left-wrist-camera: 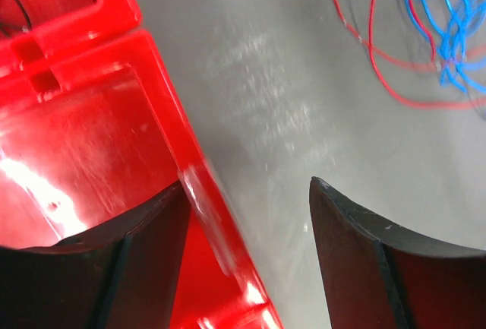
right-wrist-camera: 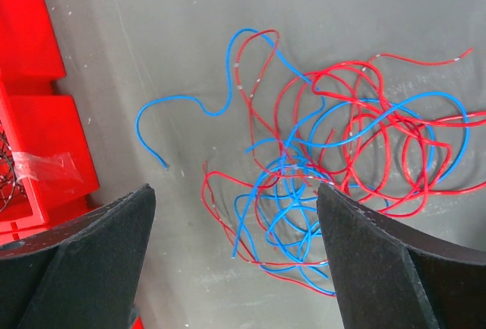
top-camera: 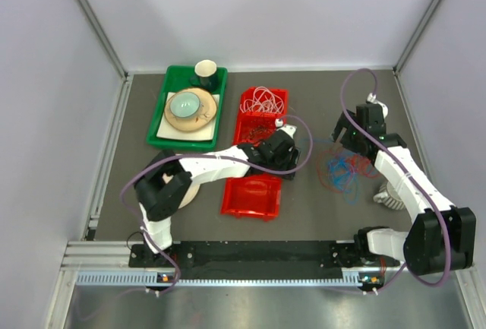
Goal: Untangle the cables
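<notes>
The red piece of cable among blue loops is below the robot's right gripper and toward the right in the wrist view, so the right gripper should move that way and lower onto the red piece.
A tangle of thin red and blue cables (top-camera: 342,168) lies on the grey table right of centre; it fills the right wrist view (right-wrist-camera: 326,185) and shows at the top right of the left wrist view (left-wrist-camera: 433,33). More white and black cables (top-camera: 262,102) lie in the far red bin (top-camera: 279,93). My right gripper (right-wrist-camera: 235,192) is open above the tangle, touching nothing. My left gripper (left-wrist-camera: 247,192) is open and empty over the right rim of the near red bin (left-wrist-camera: 159,71).
A green tray (top-camera: 158,126) with a plate, bowl and cup stands at the back left. The near red bin (top-camera: 228,200) sits mid-table. A ribbed grey object (top-camera: 389,196) lies beside the right arm. Grey walls enclose the table.
</notes>
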Tool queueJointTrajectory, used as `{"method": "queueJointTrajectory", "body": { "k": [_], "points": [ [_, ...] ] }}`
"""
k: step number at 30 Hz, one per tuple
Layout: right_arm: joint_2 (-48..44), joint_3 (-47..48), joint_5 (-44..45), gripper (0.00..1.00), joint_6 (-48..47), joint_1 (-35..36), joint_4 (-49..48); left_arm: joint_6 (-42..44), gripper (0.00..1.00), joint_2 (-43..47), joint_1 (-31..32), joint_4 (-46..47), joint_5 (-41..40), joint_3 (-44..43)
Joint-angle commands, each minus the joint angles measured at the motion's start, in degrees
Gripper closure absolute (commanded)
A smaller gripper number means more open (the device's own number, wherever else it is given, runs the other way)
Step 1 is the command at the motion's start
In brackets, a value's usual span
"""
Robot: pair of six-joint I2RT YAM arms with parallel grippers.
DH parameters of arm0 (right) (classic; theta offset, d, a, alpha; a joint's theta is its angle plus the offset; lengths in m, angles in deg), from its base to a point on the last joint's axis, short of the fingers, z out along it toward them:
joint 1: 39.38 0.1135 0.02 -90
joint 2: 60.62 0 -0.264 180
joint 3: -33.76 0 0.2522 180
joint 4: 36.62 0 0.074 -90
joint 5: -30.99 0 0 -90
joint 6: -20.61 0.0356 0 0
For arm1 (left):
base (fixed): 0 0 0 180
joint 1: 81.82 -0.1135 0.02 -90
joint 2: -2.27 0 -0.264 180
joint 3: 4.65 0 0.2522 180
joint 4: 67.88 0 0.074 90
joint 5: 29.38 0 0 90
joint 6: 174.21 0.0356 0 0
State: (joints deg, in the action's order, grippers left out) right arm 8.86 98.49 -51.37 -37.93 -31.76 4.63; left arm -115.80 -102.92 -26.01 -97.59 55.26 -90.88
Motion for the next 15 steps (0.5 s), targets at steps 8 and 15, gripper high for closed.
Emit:
{"method": "queueJointTrajectory", "body": {
  "k": [8, 15],
  "points": [
    [-2.68, -1.65, 0.71, 0.16, -2.02, -3.84, -1.29, 8.9, 0.31, -10.56, -3.86, 7.51, 1.58, -16.29],
    [4.87, 1.24, 3.96, 0.33, -2.11, -3.75, -2.69, 13.75, 0.32, -10.57, -4.22, 0.92, 8.58, -24.48]
  ]
}}
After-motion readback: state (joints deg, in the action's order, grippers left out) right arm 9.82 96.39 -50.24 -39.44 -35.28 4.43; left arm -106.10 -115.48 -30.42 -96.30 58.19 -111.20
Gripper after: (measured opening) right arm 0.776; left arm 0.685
